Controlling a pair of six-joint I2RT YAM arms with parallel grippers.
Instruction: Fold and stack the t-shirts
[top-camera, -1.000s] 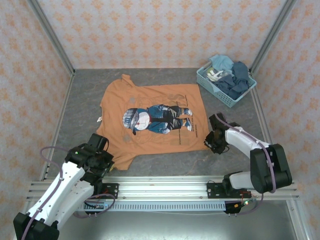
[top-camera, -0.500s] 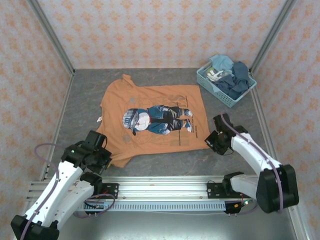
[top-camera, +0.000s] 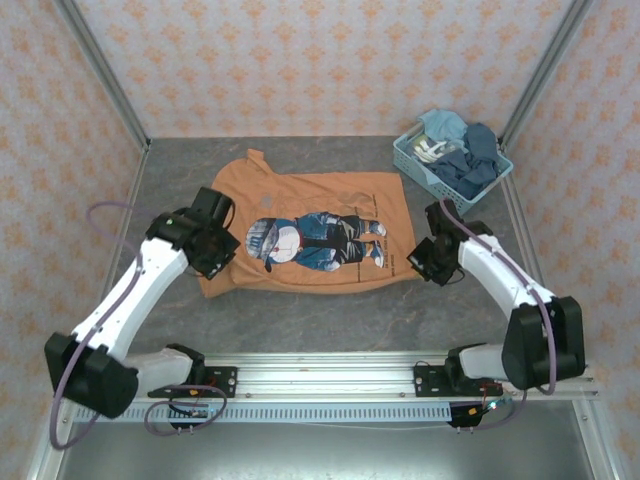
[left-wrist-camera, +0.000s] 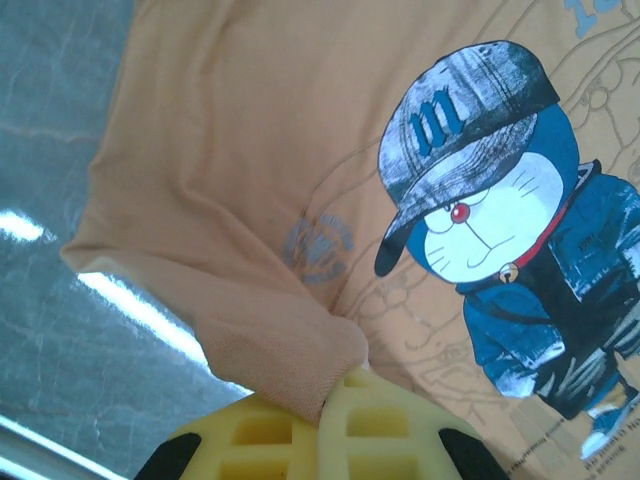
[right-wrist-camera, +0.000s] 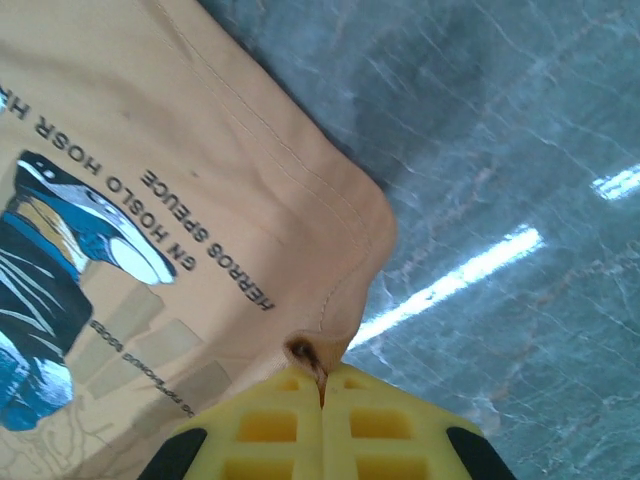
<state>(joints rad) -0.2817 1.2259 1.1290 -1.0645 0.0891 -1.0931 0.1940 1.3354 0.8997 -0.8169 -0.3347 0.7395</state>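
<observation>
My left gripper carries the shirt's bunched fold outward onto the shirt's cloth (top-camera: 241, 210) (left-wrist-camera: 335, 60) beside the printed cap and releases the fold next, since the shirt's near edge is raised.
An orange-tan t-shirt (top-camera: 320, 205) with a dark blue, white and red cartoon chest print (left-wrist-camera: 500, 230) lies spread on the grey tabletop, neck to the left. My left gripper (top-camera: 214, 247) is shut on a bunched fold of the shirt's near-left part (left-wrist-camera: 290, 350), lifted over the cloth; its yellow fingers (left-wrist-camera: 390, 430) pinch the fabric. My right gripper (top-camera: 421, 262) is shut on the hem's near-right corner (right-wrist-camera: 340, 300), which puckers between the yellow fingers (right-wrist-camera: 390, 420). The near edge of the shirt is drawn up off the table.
A pale blue lattice basket (top-camera: 415, 163) holding several blue and pale garments stands at the back right. Metal frame posts and patterned walls enclose the table. Bare grey tabletop (top-camera: 330, 320) stretches between the shirt and the front rail.
My left gripper has carried the near-left sleeve away from the front edge and over the shirt. The right gripper has shut on the hem corner and shifted slightly back.
</observation>
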